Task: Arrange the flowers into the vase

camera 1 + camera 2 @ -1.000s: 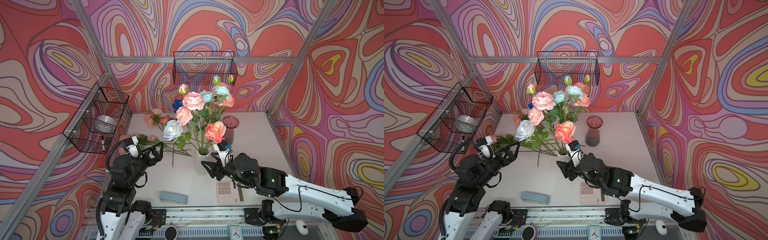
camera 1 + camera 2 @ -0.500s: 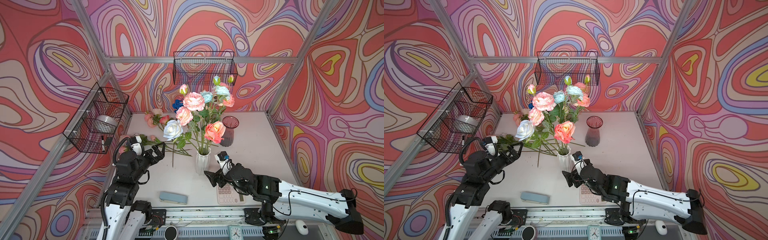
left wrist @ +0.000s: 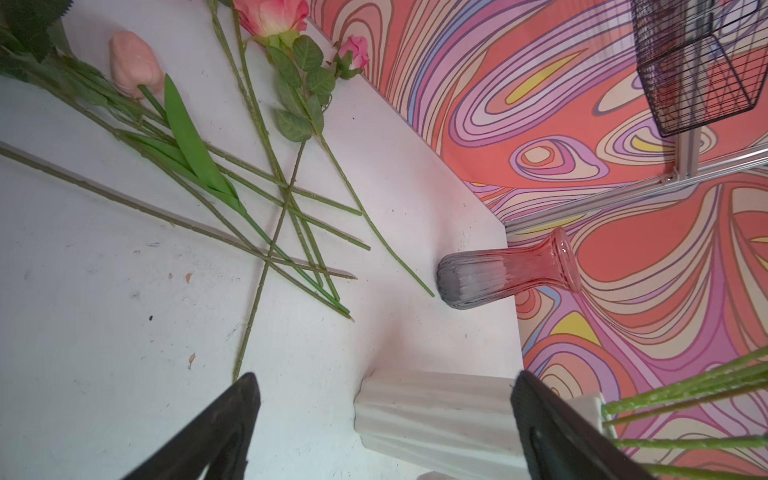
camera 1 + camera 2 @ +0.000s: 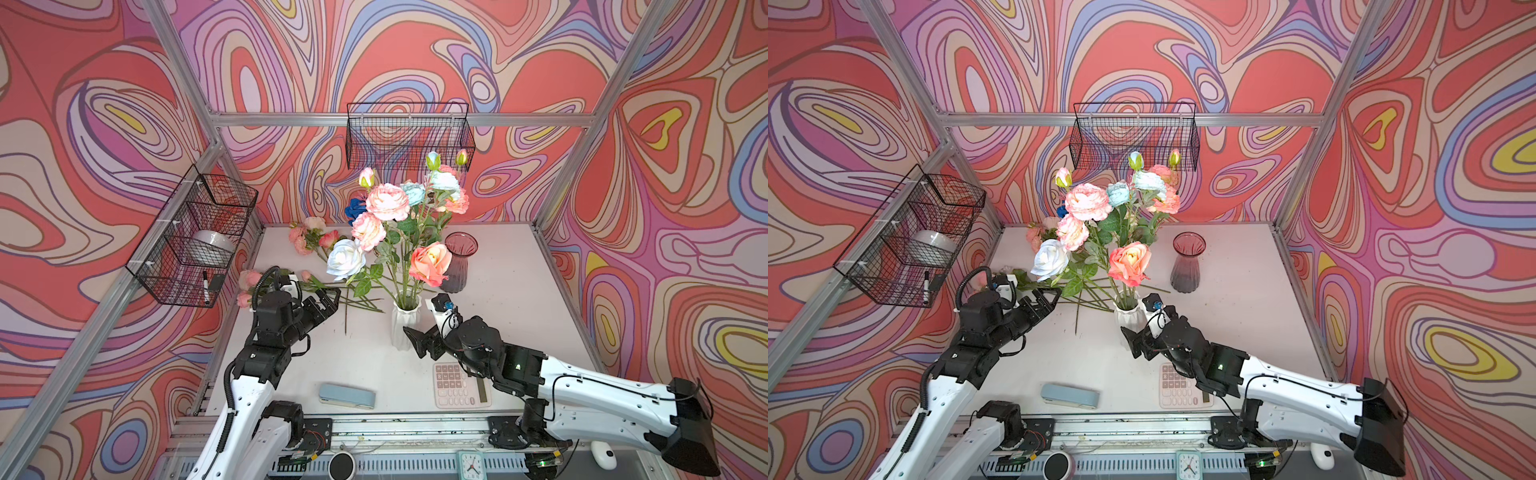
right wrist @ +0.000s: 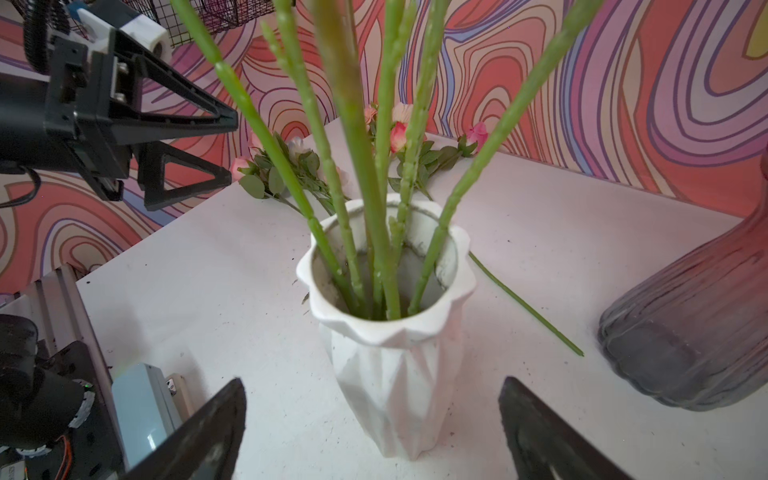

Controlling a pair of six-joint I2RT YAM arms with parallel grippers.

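Observation:
The white vase stands just outward of my right gripper's open fingers. Next I should move that gripper outward until its fingers are on both sides of the upper part of the white vase [image 4: 405,326] [image 5: 392,352].
A white faceted vase [image 4: 405,326] [image 4: 1128,318] stands mid-table and holds several flowers [image 4: 386,203] [image 4: 1088,201]: pink, peach, white and pale blue heads on long green stems [image 5: 353,158]. More flowers [image 4: 311,239] [image 3: 266,16] lie loose on the table at the back left, their stems [image 3: 274,216] crossing. My left gripper [image 4: 332,301] [image 4: 1052,300] [image 3: 384,376] is open and empty, hovering over the ends of the loose stems, left of the vase. My right gripper [image 4: 415,343] [image 4: 1130,343] [image 5: 372,380] is open and empty, just in front of the vase's upper part.
A purple-red glass vase [image 4: 459,262] [image 5: 698,332] stands empty right of the white one. A calculator [image 4: 459,384] and a pale blue case [image 4: 347,395] lie near the front edge. Wire baskets hang on the left wall [image 4: 195,237] and back wall [image 4: 409,135].
My right gripper has opened wide and drawn back a little from the vase, then moved in again toward its upper part. My left gripper has edged right, toward the loose stems.

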